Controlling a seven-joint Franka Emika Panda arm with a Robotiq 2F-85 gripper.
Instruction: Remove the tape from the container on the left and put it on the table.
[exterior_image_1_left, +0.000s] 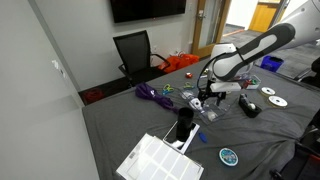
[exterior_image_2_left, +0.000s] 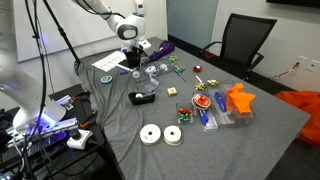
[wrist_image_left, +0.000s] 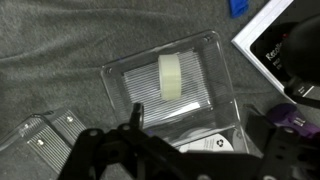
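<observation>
My gripper is going to move down and toward the left in the wrist view next, to bring its open fingers to both sides of the pale roll of tape (wrist_image_left: 171, 76), which stands beyond the fingers.
In the wrist view a small see-through plastic container (wrist_image_left: 215, 70) lies on the dark grey table cloth (wrist_image_left: 50, 50). A pale roll of tape (wrist_image_left: 171, 76) stands on edge inside it, on a ribbed insert. My gripper (wrist_image_left: 200, 125) is open and empty. It hovers above the container's near end, with one finger on each side. In both exterior views the gripper (exterior_image_1_left: 205, 96) (exterior_image_2_left: 135, 60) hangs low over the table (exterior_image_1_left: 250, 135) (exterior_image_2_left: 120, 120) among small objects. The container and tape are visible there.
A second clear box (wrist_image_left: 40, 142) lies close by, with a black box (wrist_image_left: 285, 50) and a blue piece (wrist_image_left: 238, 6) beyond. A white gridded tray (exterior_image_1_left: 160, 158), a folded purple umbrella (exterior_image_1_left: 150, 93), discs (exterior_image_1_left: 276, 101), a crumpled orange-red item (exterior_image_1_left: 182, 62) and a chair (exterior_image_1_left: 135, 50) surround the spot.
</observation>
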